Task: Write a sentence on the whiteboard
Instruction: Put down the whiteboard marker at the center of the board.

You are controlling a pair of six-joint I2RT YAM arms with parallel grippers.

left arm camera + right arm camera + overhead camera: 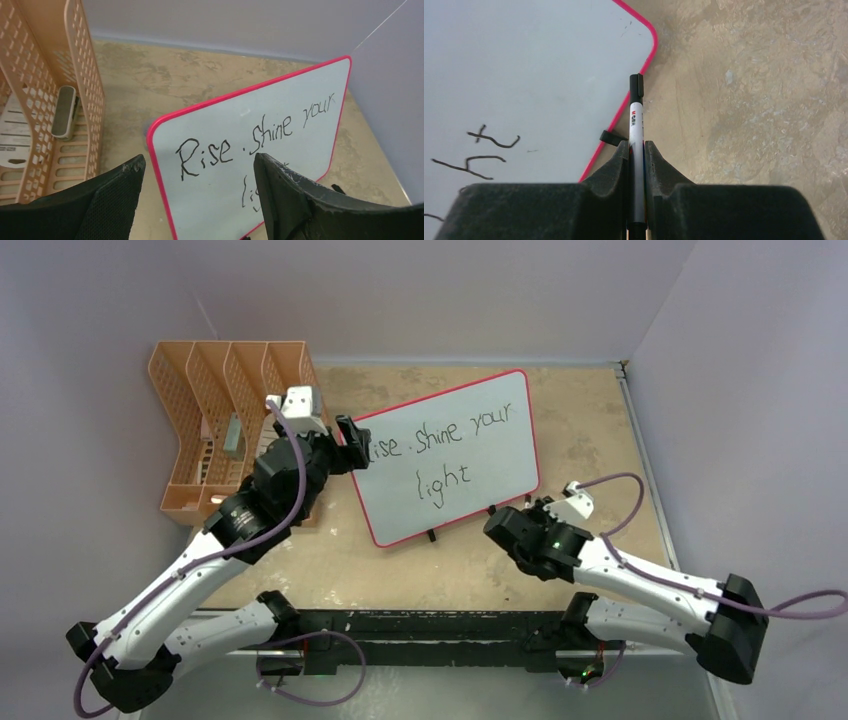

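My right gripper moves down toward the bare tabletop (671, 131) beside the board's foot next and releases the marker there, as the sentence is written and the marker capped.
The whiteboard (470, 465) stands tilted mid-table on two black feet, with a red-pink rim. The sentence (445, 435) reads "Rise . shine your" with "light" below it; the left gripper hides its "R" in the top view. My left gripper (358, 448) is open and empty at the board's left edge. In the left wrist view the board (215, 192) and the sentence (235, 145) show between its wide-apart fingers (117, 200). My right gripper (636, 150) is shut on a black-capped white marker (635, 112) by the board's lower right corner (524, 65).
An orange mesh file rack (215, 430) stands at the back left, close to my left arm, with an eraser (64, 111) and papers inside. One board foot (608, 136) sits just left of the marker. Grey walls enclose the table on three sides.
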